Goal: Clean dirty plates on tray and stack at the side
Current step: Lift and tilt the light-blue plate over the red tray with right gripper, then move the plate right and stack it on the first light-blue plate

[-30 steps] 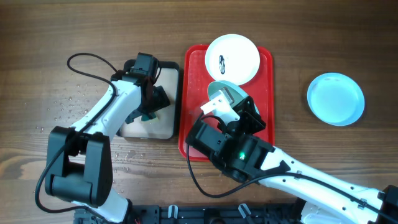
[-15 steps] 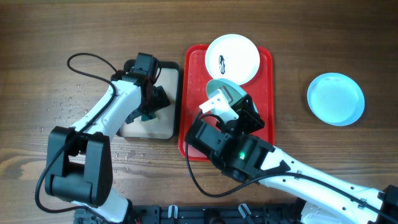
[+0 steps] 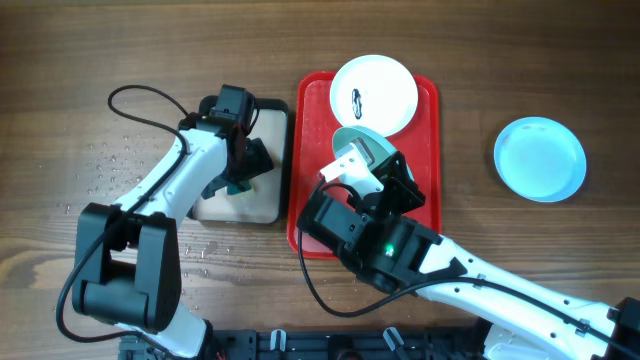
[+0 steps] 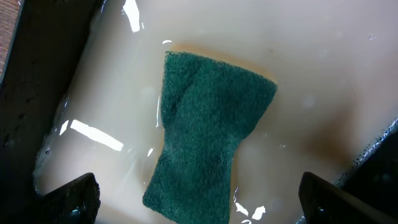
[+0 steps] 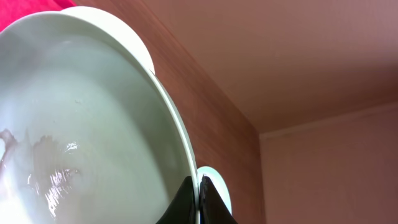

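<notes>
The right gripper swings over the first light blue plate (image 3: 540,160) (image 5: 215,182) next, lowers and releases. The plate lies flat below it and to its right in the overhead view.
The red tray (image 3: 312,130) holds a white plate (image 3: 373,93) with a black smear at its far end. My right gripper (image 3: 372,168) is shut on the rim of a light blue plate (image 3: 362,148) and holds it tilted above the tray. In the right wrist view the fingers (image 5: 200,194) pinch that plate's edge (image 5: 93,124), and its inside is wet with a faint smear. My left gripper (image 3: 240,172) is open over a green sponge (image 4: 208,124). Its fingertips (image 4: 202,205) straddle the sponge without touching it.
The sponge lies in shallow water in a small black-rimmed tray with a cream inside (image 3: 272,135), left of the red tray. A second light blue plate (image 3: 540,158) lies flat on the wooden table at the right. Water drops dot the table at the left (image 3: 115,165).
</notes>
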Tool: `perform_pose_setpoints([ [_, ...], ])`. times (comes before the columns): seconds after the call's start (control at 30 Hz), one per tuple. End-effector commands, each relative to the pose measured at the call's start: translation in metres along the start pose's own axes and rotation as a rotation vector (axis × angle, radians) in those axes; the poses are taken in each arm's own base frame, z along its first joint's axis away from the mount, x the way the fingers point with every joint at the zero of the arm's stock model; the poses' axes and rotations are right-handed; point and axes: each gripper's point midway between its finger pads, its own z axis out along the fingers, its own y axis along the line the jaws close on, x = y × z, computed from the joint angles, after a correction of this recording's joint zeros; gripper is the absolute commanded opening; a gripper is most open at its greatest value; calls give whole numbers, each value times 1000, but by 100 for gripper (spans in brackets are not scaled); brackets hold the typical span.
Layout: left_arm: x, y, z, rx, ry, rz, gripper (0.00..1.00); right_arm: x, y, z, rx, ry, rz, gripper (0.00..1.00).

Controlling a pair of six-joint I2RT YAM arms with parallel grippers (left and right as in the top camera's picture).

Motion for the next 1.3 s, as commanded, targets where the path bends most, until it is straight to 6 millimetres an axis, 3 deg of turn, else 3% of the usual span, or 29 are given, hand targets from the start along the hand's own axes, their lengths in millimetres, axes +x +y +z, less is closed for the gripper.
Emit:
perform_pose_setpoints([
  [0.0,-1,-1,-1,8,-3,3,100,-9,-15,-5,29,-24,44,4],
  [0.17,-1,-1,-1,8,-3,3,100,-10,-8,-5,-12,-23,62,4],
  [0.23,-1,-1,-1,8,-3,3,100,-6,1,-1,-69,1,161,4],
  [0.27,-1,-1,-1,8,-3,3,100,3,10,7,-126,50,278,4],
  [0.33,-1,-1,-1,8,-3,3,100,30,47,25,-385,251,440,4],
  [0.4,-1,-1,-1,8,-3,3,100,44,60,34,-551,372,520,4],
  [0.43,-1,-1,-1,8,-3,3,100,53,57,43,-610,438,591,4],
  [0.53,-1,-1,-1,8,-3,3,100,77,17,73,-657,529,811,4],
  [0.6,-1,-1,-1,8,-3,3,100,105,-17,97,-654,584,1012,4],
  [0.63,-1,-1,-1,8,-3,3,100,128,-35,111,-608,626,1106,4],
  [0.67,-1,-1,-1,8,-3,3,100,153,-52,123,-535,662,1175,4],
  [0.73,-1,-1,-1,8,-3,3,100,225,-96,149,-301,755,1328,4],
  [0.77,-1,-1,-1,8,-3,3,100,247,-105,156,-242,782,1384,4],
  [0.87,-1,-1,-1,8,-3,3,100,317,-112,173,-88,920,1581,4],
  [0.93,-1,-1,-1,8,-3,3,100,337,-98,177,-93,997,1596,6],
  [0.97,-1,-1,-1,8,-3,3,100,334,-91,179,-139,1002,1574,39],
  [1.0,-1,-1,-1,8,-3,3,100,321,-87,181,-222,963,1537,48],
  [1.1,-1,-1,-1,8,-3,3,100,275,-94,174,-333,861,1429,50],
  [1.13,-1,-1,-1,8,-3,3,100,246,-99,171,-397,793,1378,49],
  [1.23,-1,-1,-1,8,-3,3,100,116,-93,144,-687,507,1102,47],
  [1.27,-1,-1,-1,8,-3,3,100,94,-87,138,-727,469,1054,47],
])
